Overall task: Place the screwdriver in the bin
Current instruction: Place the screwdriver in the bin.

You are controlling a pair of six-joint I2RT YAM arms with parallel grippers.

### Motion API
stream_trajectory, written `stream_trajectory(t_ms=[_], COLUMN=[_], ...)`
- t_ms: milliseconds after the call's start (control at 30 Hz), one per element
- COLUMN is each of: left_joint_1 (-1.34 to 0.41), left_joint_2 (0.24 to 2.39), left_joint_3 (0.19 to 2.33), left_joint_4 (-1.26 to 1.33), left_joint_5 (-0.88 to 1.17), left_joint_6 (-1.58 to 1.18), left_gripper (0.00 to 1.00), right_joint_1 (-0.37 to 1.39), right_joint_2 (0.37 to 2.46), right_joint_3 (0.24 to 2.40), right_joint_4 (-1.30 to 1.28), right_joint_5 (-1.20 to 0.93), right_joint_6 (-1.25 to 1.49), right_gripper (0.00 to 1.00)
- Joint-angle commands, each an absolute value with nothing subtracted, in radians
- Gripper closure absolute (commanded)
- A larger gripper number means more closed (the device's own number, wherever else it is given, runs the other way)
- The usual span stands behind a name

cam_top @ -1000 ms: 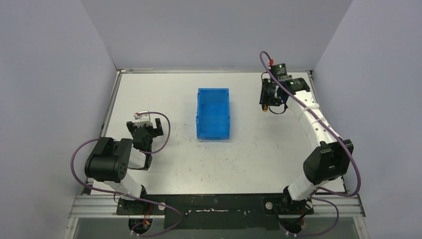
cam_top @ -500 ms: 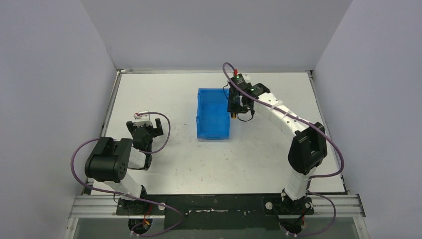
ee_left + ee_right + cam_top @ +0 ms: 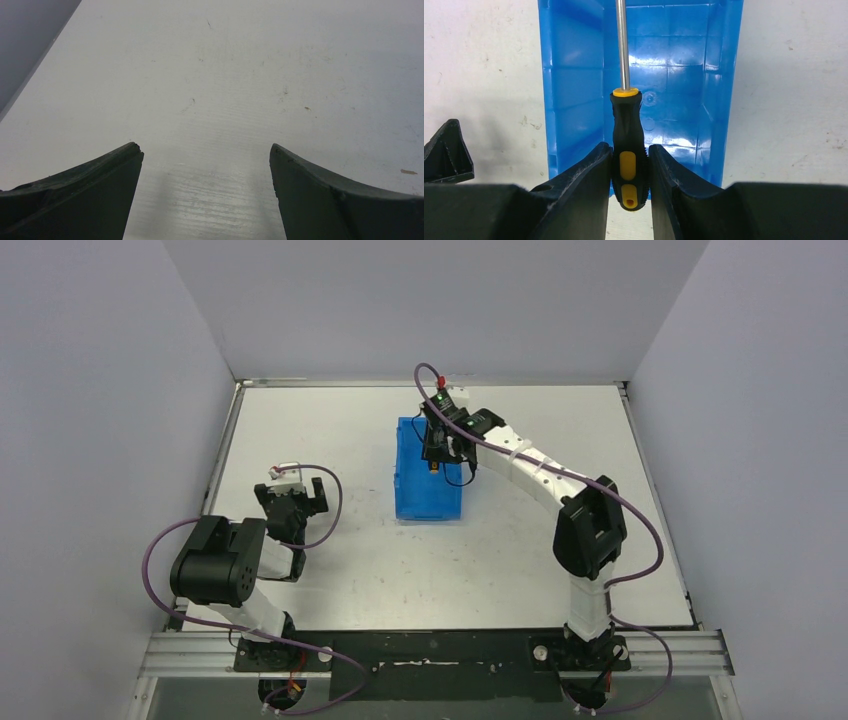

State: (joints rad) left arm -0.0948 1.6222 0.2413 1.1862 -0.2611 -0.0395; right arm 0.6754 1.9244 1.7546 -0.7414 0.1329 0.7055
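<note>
My right gripper holds the screwdriver and needs to move back toward the blue bin's near end next, then lower the held screwdriver [image 3: 435, 466] inside to release it.
My right gripper [image 3: 630, 150] is shut on the black and yellow handle of the screwdriver [image 3: 628, 150], whose thin metal shaft points away over the inside of the blue bin [image 3: 674, 75]. From above, the right gripper [image 3: 436, 455] hangs over the far right part of the bin [image 3: 415, 490], with a speck of the yellow screwdriver [image 3: 435, 466] showing. My left gripper [image 3: 205, 150] stands open over bare table; in the top view this left gripper [image 3: 298, 490] is well to the left of the bin.
The bin stands in the middle of the white table [image 3: 520, 540], long side running away from the arms. Grey walls close the table on the left, back and right. A dark part [image 3: 446, 152] shows at the right wrist view's left edge.
My right arm has swung left from the table's far right, carrying the screwdriver until it hangs over the bin. The left arm has not moved.
</note>
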Motion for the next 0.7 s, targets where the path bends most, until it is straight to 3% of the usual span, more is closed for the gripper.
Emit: stream_trajectory(t_ms=[0,667], left_joint_1=[-0.094,-0.094], left_joint_2=[1.611,1.609], left_joint_3=[0.252,0.252], left_joint_4=[1.215,1.215], left_joint_5=[-0.257,-0.258], left_joint_6=[-0.035,-0.035], left_gripper=[0.03,0.03], right_joint_1=[0.685,0.757], right_joint_2=[1.933,1.945], right_joint_3=[1.802,1.647], right_joint_4=[-0.695,-0.610], right_joint_5=[0.173,0.176], right_joint_6=[0.751,0.812], right_gripper=[0.88,0.88])
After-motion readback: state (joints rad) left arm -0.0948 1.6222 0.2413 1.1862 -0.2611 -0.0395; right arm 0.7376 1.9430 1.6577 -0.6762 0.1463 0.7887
